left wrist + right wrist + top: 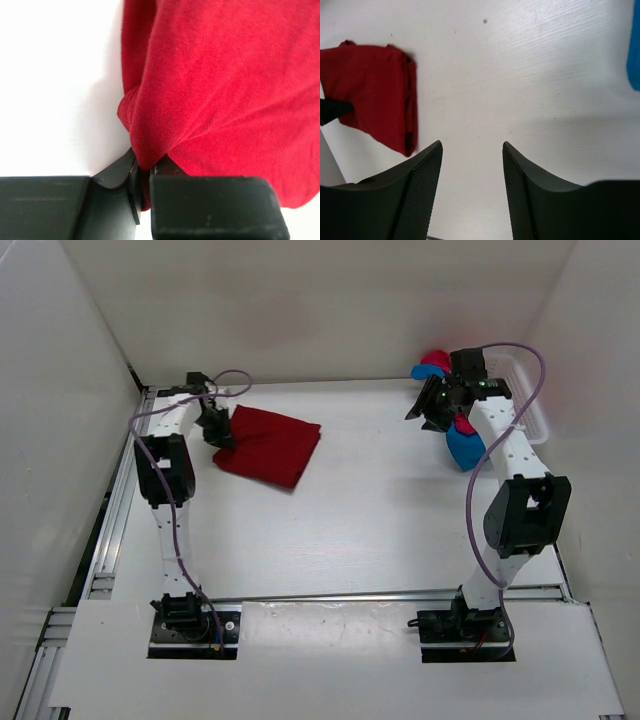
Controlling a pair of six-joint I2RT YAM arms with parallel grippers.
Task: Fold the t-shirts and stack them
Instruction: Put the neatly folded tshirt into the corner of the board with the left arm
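Observation:
Next, my left gripper draws the red t-shirt to the left in the top view, into the far corner of the table by the bar, as it is already folded.
The dark red t-shirt lies folded on the table at the back left. My left gripper is shut on its left edge; in the left wrist view a pinch of red t-shirt fabric sits between the two black fingers. The blue t-shirt hangs over the front of the white mesh basket at the back right, with the pink-magenta t-shirt bunched behind it. My right gripper hovers just left of the blue shirt, open and empty. The red t-shirt also shows in the right wrist view.
White walls enclose the table on the left, back and right. An aluminium rail runs along the left edge, another along the front. Purple cables loop off both arms.

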